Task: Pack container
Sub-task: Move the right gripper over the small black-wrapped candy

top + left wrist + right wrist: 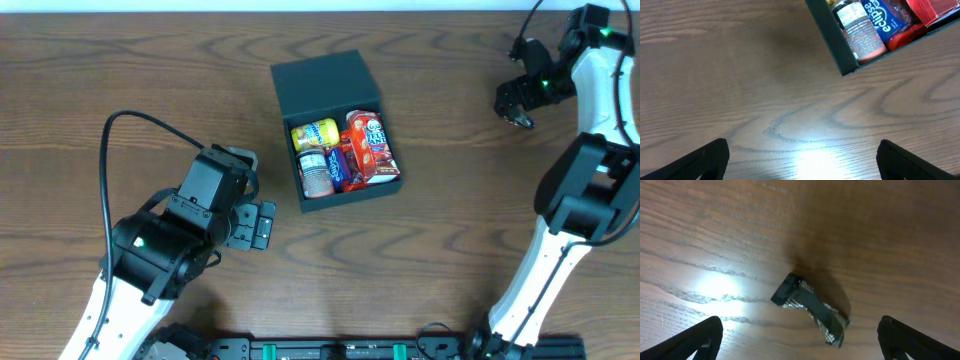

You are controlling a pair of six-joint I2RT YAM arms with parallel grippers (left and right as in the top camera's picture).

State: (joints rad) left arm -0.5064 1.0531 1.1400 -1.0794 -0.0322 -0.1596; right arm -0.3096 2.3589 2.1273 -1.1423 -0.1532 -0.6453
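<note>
My right gripper moves down to the middle of the small dark foil-wrapped snack (810,309) next, one finger end on either side.
The container (288,82) is a dark teal-grey square box in mid-table, its lid folded back flat. Inside lie a yellow packet (315,133), a small round can (318,172), a blue gum pack (340,166) and red packets (371,148). My left gripper (256,225) hovers open over bare wood, left of and below the box. The left wrist view shows the box's near corner (842,59), with the left gripper (802,165) empty. My right gripper (518,108) is open at the far right. In its wrist view a small dark foil-wrapped snack (810,309) lies just ahead of the right gripper (800,342), untouched.
The brown wood-grain table (450,230) carries nothing else loose. The right arm's white links (560,220) run down the right side. The left arm's black body (165,245) fills the lower left, and a black cable (125,120) loops above it.
</note>
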